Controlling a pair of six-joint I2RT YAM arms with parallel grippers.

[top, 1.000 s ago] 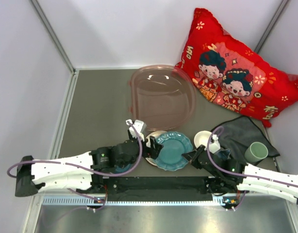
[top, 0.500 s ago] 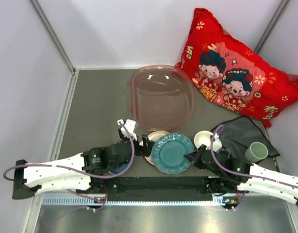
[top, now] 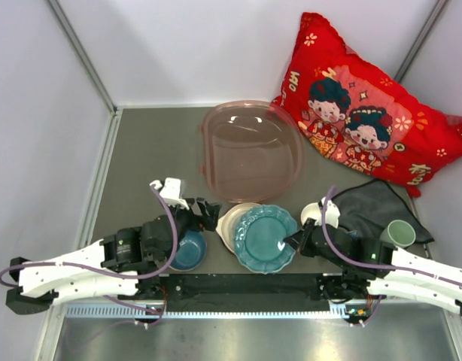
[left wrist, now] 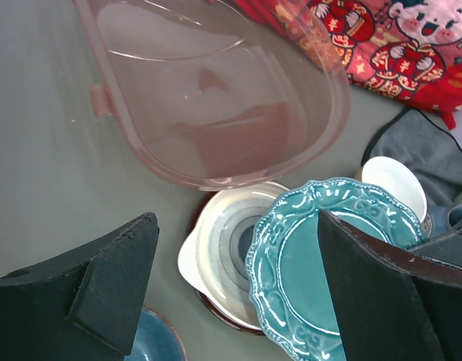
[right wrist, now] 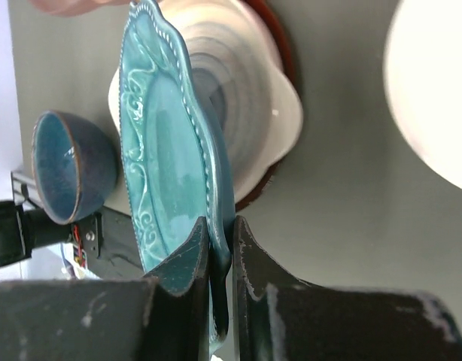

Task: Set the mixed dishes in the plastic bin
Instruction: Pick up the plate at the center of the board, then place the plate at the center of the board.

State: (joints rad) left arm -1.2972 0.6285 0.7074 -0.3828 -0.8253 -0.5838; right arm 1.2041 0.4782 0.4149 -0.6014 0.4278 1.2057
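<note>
The plates overlap, so the right gripper next needs to swing to the left in the top view and let go of the teal plate (top: pixel 265 237) on the bare table beyond the blue bowl.
My right gripper (top: pixel 291 242) is shut on the near-right rim of the teal scalloped plate (top: pixel 265 237); the wrist view shows the rim pinched between its jaws (right wrist: pixel 220 226). The teal plate (right wrist: pixel 167 165) overlaps the white handled plate (top: pixel 229 222) with blue rings (right wrist: pixel 246 113). My left gripper (top: pixel 208 207) hovers open to the left of both plates, holding nothing (left wrist: pixel 237 226). A blue bowl (top: pixel 188 252) sits under the left arm. The cream-white bowl (top: pixel 315 214) and pale green cup (top: pixel 397 235) are on the right. The pinkish plastic bin (top: pixel 250 150) stands behind, with nothing inside.
A dark grey cloth (top: pixel 378 207) lies under the cup at the right. The red cartoon pillow (top: pixel 366 113) leans in the back right corner. White walls close the table's left and back sides.
The left arm has drawn back to the left, away from the plates, uncovering the handled plate and blue bowl. The right gripper has kept its grip on the teal plate.
</note>
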